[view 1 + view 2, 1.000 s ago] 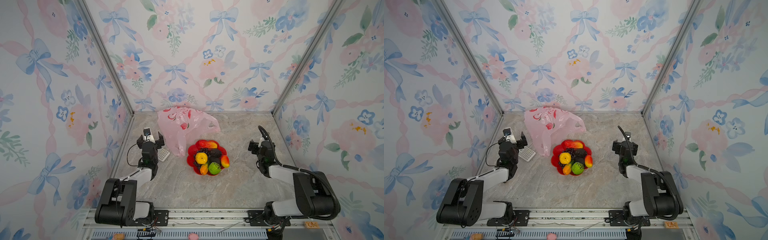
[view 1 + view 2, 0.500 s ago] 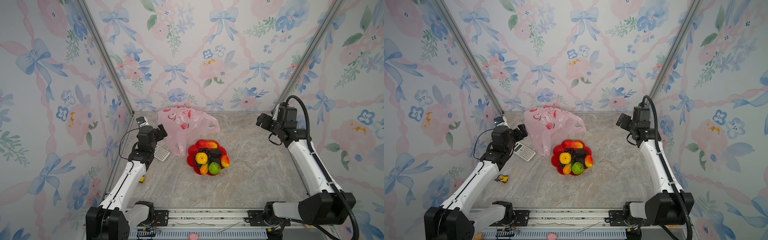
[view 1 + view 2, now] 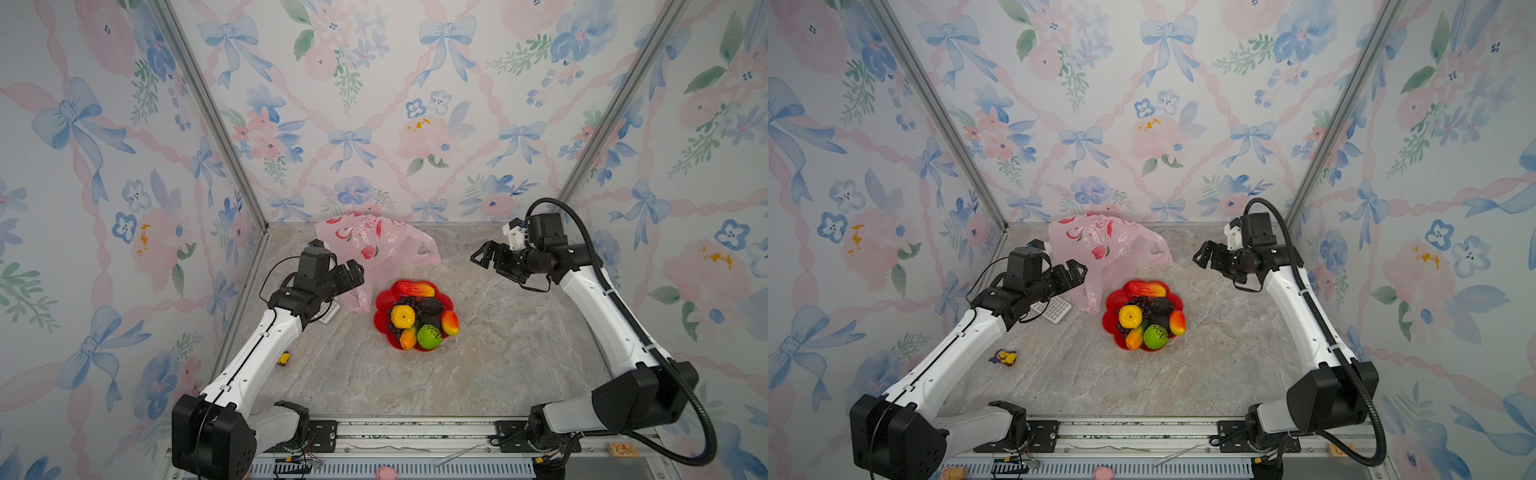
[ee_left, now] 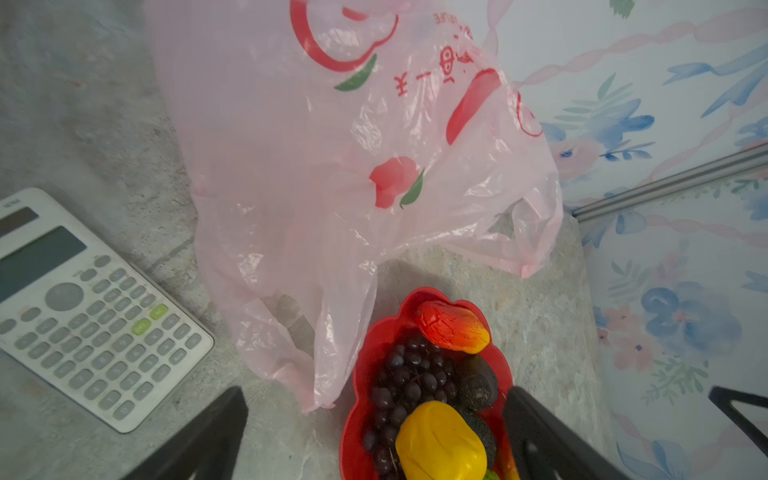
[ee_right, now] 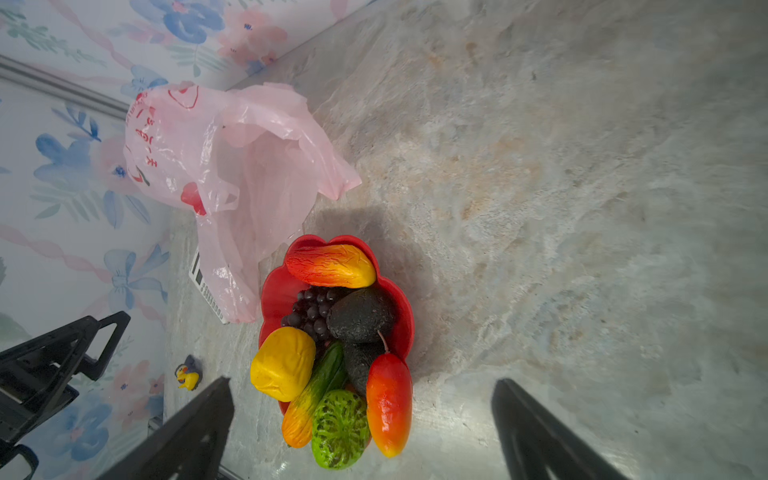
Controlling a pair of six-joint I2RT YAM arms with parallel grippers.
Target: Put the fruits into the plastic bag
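The bag's near tip [image 3: 362, 305] [image 4: 324, 384] beside the plate is a narrow flap that sticks out below. I need to lower my left gripper's open fingers onto it next and close them.
The fruits lie heaped on a red flower-shaped plate [image 3: 381, 300] at mid-table: a yellow round one [image 3: 402, 316], a green round one [image 3: 429, 336], two red-yellow mangoes [image 3: 415, 288] [image 3: 450, 323], a dark grape bunch [image 5: 313, 309], blackish ovals [image 5: 359, 313] and a cucumber-like piece [image 5: 326, 372]. The pink plastic bag [image 3: 374, 245] lies crumpled behind the plate, its mouth [image 5: 266, 174] facing right. My left gripper [image 3: 353, 274] hovers open and empty beside the bag's left edge. My right gripper [image 3: 482, 255] hangs open and empty in the air, right of the bag.
A white calculator [image 3: 1054, 309] lies left of the plate, partly under my left arm. A small yellow duck toy [image 3: 1005, 357] sits near the left wall. Papered walls close in the back and both sides.
Both arms rose from a low folded pose and stretched out. The left gripper moved toward the bag, and the right swung high and then in toward the middle. Fruits and bag stayed put.
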